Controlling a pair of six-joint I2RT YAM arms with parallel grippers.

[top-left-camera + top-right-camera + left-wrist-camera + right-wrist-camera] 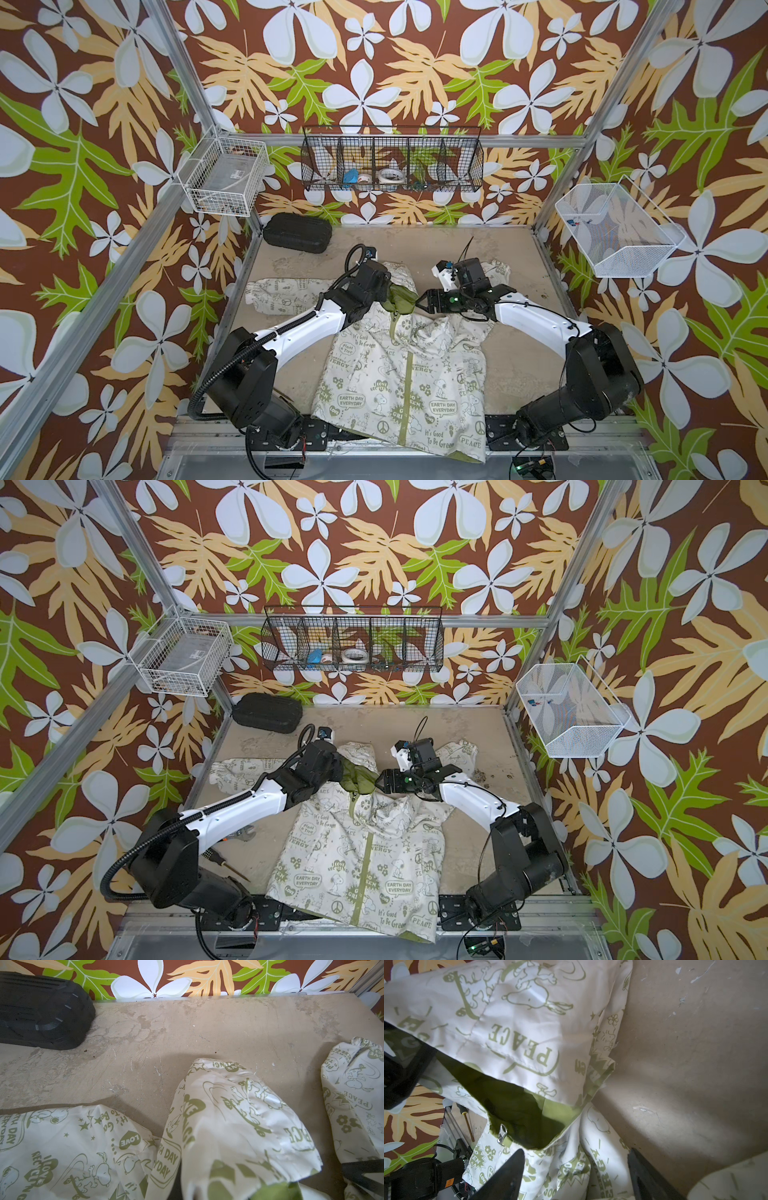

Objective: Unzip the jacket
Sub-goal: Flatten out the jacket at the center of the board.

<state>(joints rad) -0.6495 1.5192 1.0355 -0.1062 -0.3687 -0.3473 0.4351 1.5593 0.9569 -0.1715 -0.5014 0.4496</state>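
My left gripper moves outward with the hood's edge next and releases it over the bare tabletop by the back wall [389,249] [196,1036], since that part lies outward of the gripper.
The cream jacket [399,374] with green prints lies front up on the table, hood toward the back wall. Its olive zipper strip [409,382] runs down the middle and looks closed. My left gripper [390,293] is at the left side of the collar, shut on the hood's edge, which it holds raised so the green lining [517,1105] shows. Fabric hides its jaws in the left wrist view. My right gripper [420,302] is open just right of the collar, with nothing between its fingers [508,1172]. The silver zipper pull [502,1134] hangs at the collar opening, untouched.
A black case [297,232] sits at the table's back left. Both sleeves [286,291] are spread out to the sides. A screwdriver [226,864] and a wrench [245,833] lie under my left arm. Wire baskets [392,164] hang on the walls.
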